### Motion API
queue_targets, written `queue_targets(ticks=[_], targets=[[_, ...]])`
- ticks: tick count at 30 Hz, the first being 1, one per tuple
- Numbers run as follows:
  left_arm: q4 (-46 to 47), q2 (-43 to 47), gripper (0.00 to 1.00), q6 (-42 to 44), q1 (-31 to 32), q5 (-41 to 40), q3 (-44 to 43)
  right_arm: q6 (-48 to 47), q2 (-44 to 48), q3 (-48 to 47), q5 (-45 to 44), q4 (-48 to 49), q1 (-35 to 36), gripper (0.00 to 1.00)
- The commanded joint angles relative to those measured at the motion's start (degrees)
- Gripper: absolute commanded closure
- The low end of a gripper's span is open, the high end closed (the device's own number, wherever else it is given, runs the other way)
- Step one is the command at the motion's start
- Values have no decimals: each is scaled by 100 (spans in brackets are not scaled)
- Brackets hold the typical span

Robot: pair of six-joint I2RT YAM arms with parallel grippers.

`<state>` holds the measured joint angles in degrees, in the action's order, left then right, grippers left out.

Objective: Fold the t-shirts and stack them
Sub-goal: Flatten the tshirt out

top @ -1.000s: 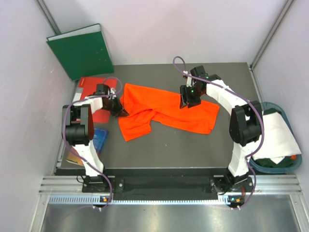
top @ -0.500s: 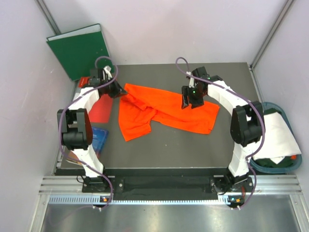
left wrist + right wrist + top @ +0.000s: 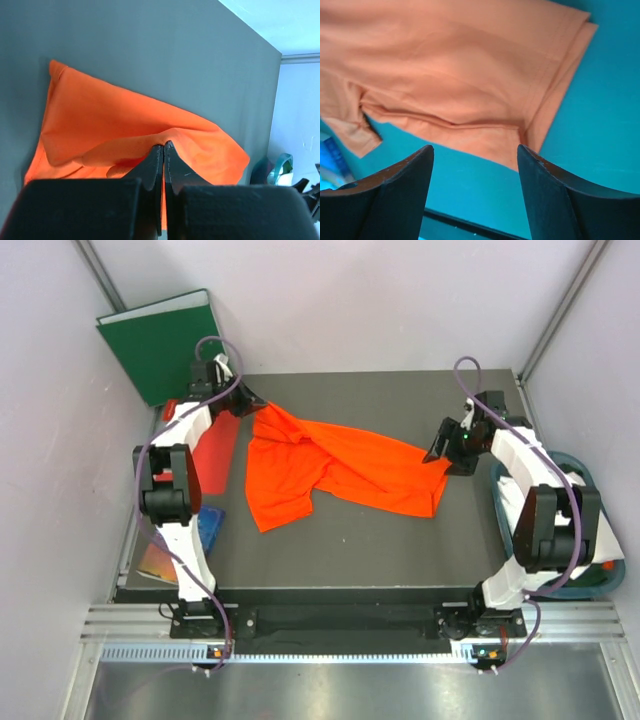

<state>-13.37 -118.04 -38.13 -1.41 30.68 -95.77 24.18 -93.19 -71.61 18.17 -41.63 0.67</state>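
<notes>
Next, the right gripper shifts left in the top view and lowers onto the t-shirt's upper layer by its near edge (image 3: pixel 388 483) (image 3: pixel 465 100), since its fingers hover at the t-shirt's end.
The bright orange t-shirt (image 3: pixel 335 465) lies crumpled across the middle of the dark table. My left gripper (image 3: pixel 256 406) is shut on a fold of its far-left corner, which is pinched between the fingertips in the left wrist view (image 3: pixel 163 146). My right gripper (image 3: pixel 438 453) is open and empty, just off the shirt's right edge. In the right wrist view (image 3: pixel 474 154) the orange t-shirt (image 3: pixel 455 75) lies beyond the spread fingers. The white t-shirt (image 3: pixel 575 510) hangs over a basket at the right.
A green binder (image 3: pixel 165 345) leans at the far left corner. A red folder (image 3: pixel 215 452) and a blue item (image 3: pixel 205 525) lie along the left table edge. The teal basket (image 3: pixel 600 578) stands off the table's right side.
My left gripper moved from the shirt's left side to the far-left corner and drew the cloth that way. My right gripper moved from the shirt's middle to its right edge.
</notes>
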Motion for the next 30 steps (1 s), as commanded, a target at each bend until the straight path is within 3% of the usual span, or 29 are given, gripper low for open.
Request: queue_targets(ticks=[1,5,8,12,18,23,30], targets=[[325,-333,100,-194,0,123,-522,192,240,217,529,294,56,33],[519,-597,100,-449,0,246,-759,359,134,429,1081,803,100,35],[598,-817,100,-599,0,307,-1075,-51,-102,70,1181,588,537,35],[738,-1107,100,-870,9,369,-1699,-853,-848,-1063,-519,-448,1505,34],[994,-1555,100,-1389,0,369,-2358,-1232,-1718,-2259,-2490,-882,2727,33],[994,-1810,100,-1487,-26,422,-2579,-1381,-2203,-2594,-3135,-1032,3097,33],[1003,-1828,100,-1469,-44,492,-2421,-1443,-2546,-2305,-4006,-857,3317,36]])
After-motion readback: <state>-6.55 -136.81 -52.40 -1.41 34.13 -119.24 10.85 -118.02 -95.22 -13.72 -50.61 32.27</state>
